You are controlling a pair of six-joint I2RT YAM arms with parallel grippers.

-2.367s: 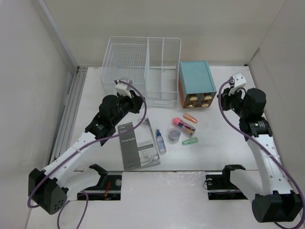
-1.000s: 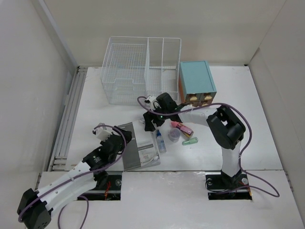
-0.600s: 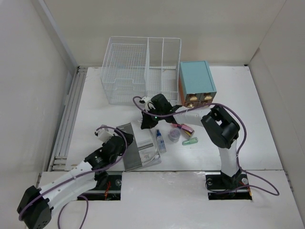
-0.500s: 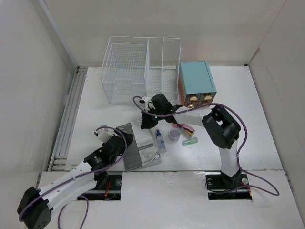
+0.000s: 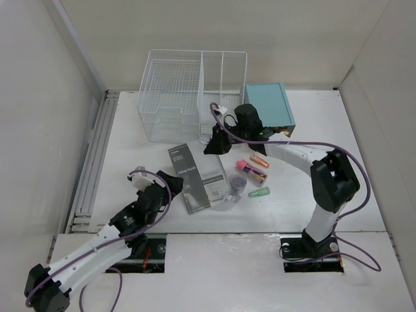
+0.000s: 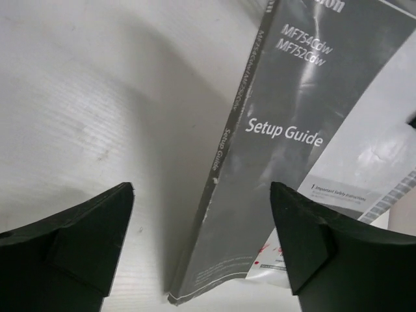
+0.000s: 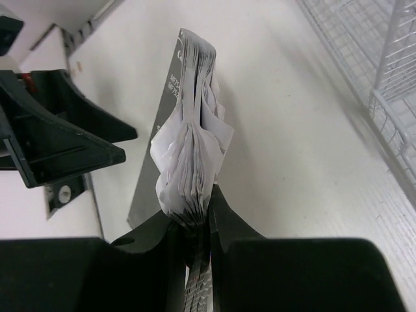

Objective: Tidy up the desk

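Note:
My left gripper should tilt toward level next and shift to the right in the top view, around the booklet's spine (image 5: 173, 163) (image 6: 248, 75), because my right gripper leaves it free.
On the white desk (image 5: 127, 140) a grey "Setup Guide" booklet (image 5: 195, 177) is tilted up, its far edge raised and its near edge low. My right gripper (image 5: 218, 144) is shut on that far edge. In the right wrist view its fingers (image 7: 237, 224) pinch the fanned pages of the booklet (image 7: 188, 149). My left gripper (image 5: 166, 194) is open beside the middle of the booklet's left edge. In the left wrist view that edge of the booklet (image 6: 260, 169) lies between the spread fingertips (image 6: 292, 214), apart from both.
A white wire basket (image 5: 192, 91) stands at the back, with a teal-topped drawer box (image 5: 268, 112) to its right. A pink marker (image 5: 250, 171), an orange piece (image 5: 259, 159), a green piece (image 5: 259, 192) and a small purple jar (image 5: 238, 185) lie right of the booklet.
My right gripper closed on the booklet's far edge, raised it and drew it back towards the basket. My left gripper opened wider and came to the middle of the booklet's left edge.

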